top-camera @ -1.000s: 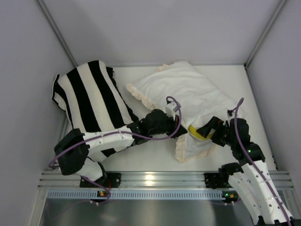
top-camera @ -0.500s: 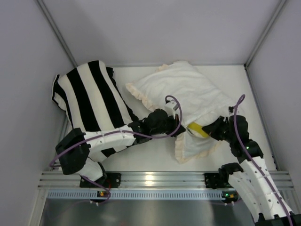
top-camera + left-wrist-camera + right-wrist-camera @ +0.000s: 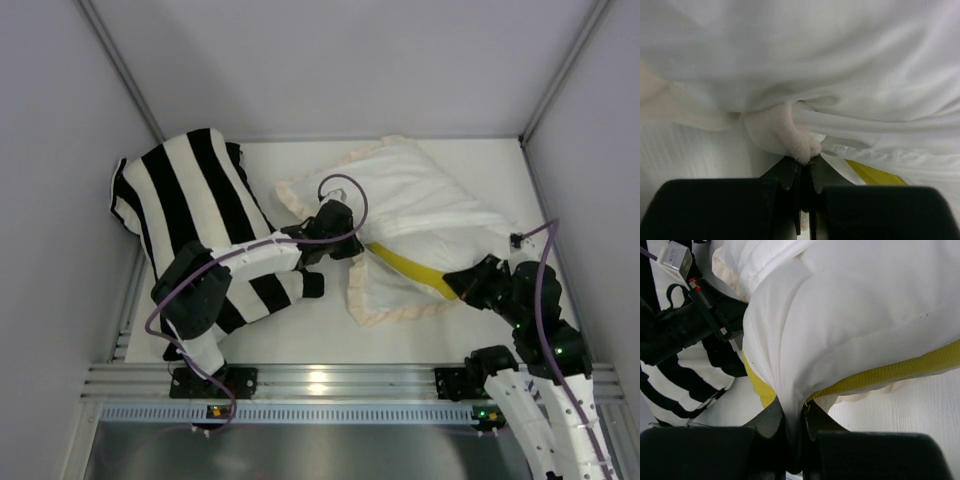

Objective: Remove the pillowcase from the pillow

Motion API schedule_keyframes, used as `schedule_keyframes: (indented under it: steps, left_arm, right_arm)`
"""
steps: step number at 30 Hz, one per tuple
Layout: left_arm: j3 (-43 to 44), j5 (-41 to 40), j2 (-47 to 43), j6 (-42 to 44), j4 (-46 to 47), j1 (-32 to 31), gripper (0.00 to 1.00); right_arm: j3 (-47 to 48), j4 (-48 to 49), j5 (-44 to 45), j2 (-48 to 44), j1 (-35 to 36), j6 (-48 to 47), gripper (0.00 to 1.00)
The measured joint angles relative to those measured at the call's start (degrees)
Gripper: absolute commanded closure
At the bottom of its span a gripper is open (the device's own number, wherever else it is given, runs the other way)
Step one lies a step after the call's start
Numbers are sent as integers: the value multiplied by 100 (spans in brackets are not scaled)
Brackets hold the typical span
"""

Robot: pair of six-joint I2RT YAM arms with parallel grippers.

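Observation:
Next, my left gripper moves slightly toward the pillow's yellow band, then opens, since it pinches only a small bunched fold of the pillowcase.
The cream-white pillowcase with its ruffled frill lies at mid-table. From its open side comes the pillow, showing its yellow band. My left gripper is shut on a bunched fold of the pillowcase; its jaws pinch the fuzzy cream cloth at the left gripper tips. My right gripper is shut on the pillow. White fabric beside the yellow band is squeezed between the right gripper tips. Most of the pillow is hidden inside the pillowcase.
A black-and-white striped cushion lies at the back left, under my left arm. Grey walls close in the table on three sides. An aluminium rail runs along the near edge.
My right gripper has shut on the pillow and drawn back to the right. My left gripper has pulled the pillowcase edge left and away. More of the yellow band shows.

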Motion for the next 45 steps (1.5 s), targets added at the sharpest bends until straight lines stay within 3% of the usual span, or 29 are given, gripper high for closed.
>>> schedule_keyframes:
  steps: [9,12,13,14,16,18,23,29,34,35,38,41,45]
  left_arm:
    - [-22,682,201,-98,61,474,97]
    - [-177,949,157,192,96,330,81]
    - [-225,994,118,304,94,249,60]
    - [-273,1051,48,457,79,149,52]
    - [-382,1095,-155,619,52,-116,38]
    - [-509,1113,-437,726,0,-348,33]
    - [-656,787,-1416,824,-433,-673,32]
    - [-658,-337,-2835,662,-1075,-656,34]
    - [-675,-745,-3143,483,-1390,-656,45]
    - [-702,-734,-3088,452,-1412,-656,49]
    - [-796,-531,-2761,369,-1412,-675,59]
    - [-826,-321,-2188,334,-1390,-881,56]
    - [-822,-299,-1672,323,-1381,-1423,40]
  right_arm:
    - [404,-442,7,-72,9,-118,100]
    - [295,-435,9,-111,9,-140,100]
    - [234,-433,13,-133,9,-144,100]
    - [184,-431,15,-142,9,-146,100]
    - [50,-420,2,-144,9,-155,100]
    - [-74,-385,-59,-122,9,-184,100]
    - [-306,-129,-439,153,9,-291,100]
    - [-833,767,-1388,903,26,-343,99]
    - [-920,1401,-1880,1646,654,-444,78]
    - [-916,1488,-1963,1759,881,-492,61]
    - [-811,1585,-2236,2081,1532,-579,26]
    - [-562,1534,-2098,2315,2083,-717,15]
    - [-98,1311,-1104,1845,2299,-789,13]
